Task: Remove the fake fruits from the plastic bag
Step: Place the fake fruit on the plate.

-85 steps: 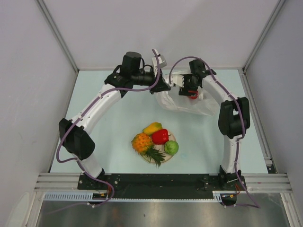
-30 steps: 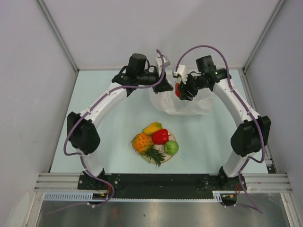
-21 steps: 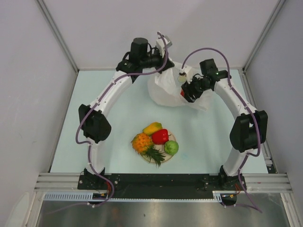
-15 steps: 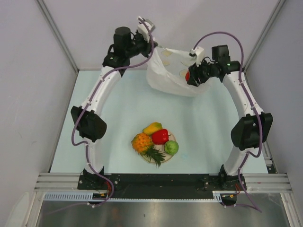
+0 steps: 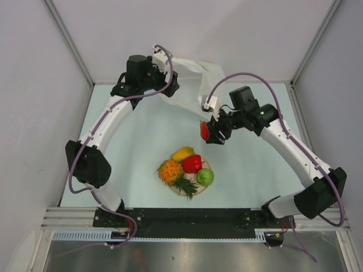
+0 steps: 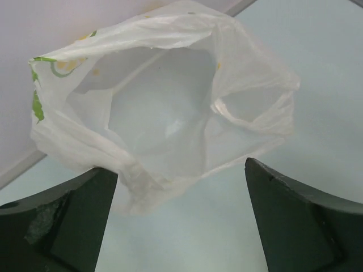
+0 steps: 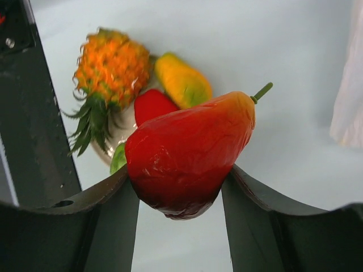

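Note:
The gap between red piece and green piece (image 7: 127, 131) shows bare plate, so my right gripper should next carry the red fruit (image 7: 187, 153) back and down there, then release it.
The plastic bag (image 5: 191, 76) hangs crumpled at the back of the table, its mouth gaping toward my left wrist camera, and nothing shows inside the plastic bag (image 6: 170, 113). My left gripper (image 5: 170, 85) is open, its fingers (image 6: 68, 221) spread wide with the bag's lower fold by the left one. My right gripper (image 5: 205, 132) is shut on a glossy red pear-shaped fruit (image 7: 187, 153) with a green stem, held in the air between bag and plate. On the plate sit the pineapple (image 5: 169, 170), mango (image 5: 182, 153), red piece (image 5: 192, 163) and green piece (image 5: 205, 177).
The beige plate (image 5: 191, 195) stands at the table's near middle, in front of the arm bases. Grey walls close the table on three sides, with the back wall right behind the bag. In the right wrist view the plate (image 7: 108, 148) and its fruits lie beyond the held fruit.
My left gripper has opened and let go of the bag, swinging left. My right arm has pulled the red fruit out of the bag and brought it toward the plate.

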{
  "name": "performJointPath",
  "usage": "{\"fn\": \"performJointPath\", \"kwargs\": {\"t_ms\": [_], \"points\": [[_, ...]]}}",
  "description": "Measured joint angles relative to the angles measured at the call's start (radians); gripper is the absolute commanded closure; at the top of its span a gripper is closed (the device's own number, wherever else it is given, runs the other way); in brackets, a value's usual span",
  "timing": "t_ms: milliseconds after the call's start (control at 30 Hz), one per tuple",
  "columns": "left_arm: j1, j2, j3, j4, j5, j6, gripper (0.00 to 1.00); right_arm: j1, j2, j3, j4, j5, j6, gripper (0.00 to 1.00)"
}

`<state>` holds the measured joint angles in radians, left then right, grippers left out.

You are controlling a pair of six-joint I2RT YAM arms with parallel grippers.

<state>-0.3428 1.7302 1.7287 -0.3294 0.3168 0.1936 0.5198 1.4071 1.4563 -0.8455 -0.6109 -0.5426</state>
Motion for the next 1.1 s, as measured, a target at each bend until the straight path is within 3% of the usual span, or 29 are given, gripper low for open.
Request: {"fn": "performJointPath", "kwargs": {"t_ms": [300,533,833,1100], "points": [[0.000,-0.214,-0.106,-0.060,-0.009,0.019,0.00,0.040,0.006,-0.069,-0.080,0.013,-0.068,0.60],[0.081,-0.468,-0.238,-0.071,-0.059,0.095,0.00,0.237,-0.041,-0.184,-0.077,0.052,-0.159,0.59],[0.136,-0.697,-0.497,-0.037,0.101,0.085,0.00,0.537,-0.033,-0.248,0.034,0.368,-0.359,0.59],[0.182,-0.967,-0.657,0.045,0.211,0.060,0.00,0.561,0.036,-0.264,0.105,0.547,-0.514,0.58]]}}
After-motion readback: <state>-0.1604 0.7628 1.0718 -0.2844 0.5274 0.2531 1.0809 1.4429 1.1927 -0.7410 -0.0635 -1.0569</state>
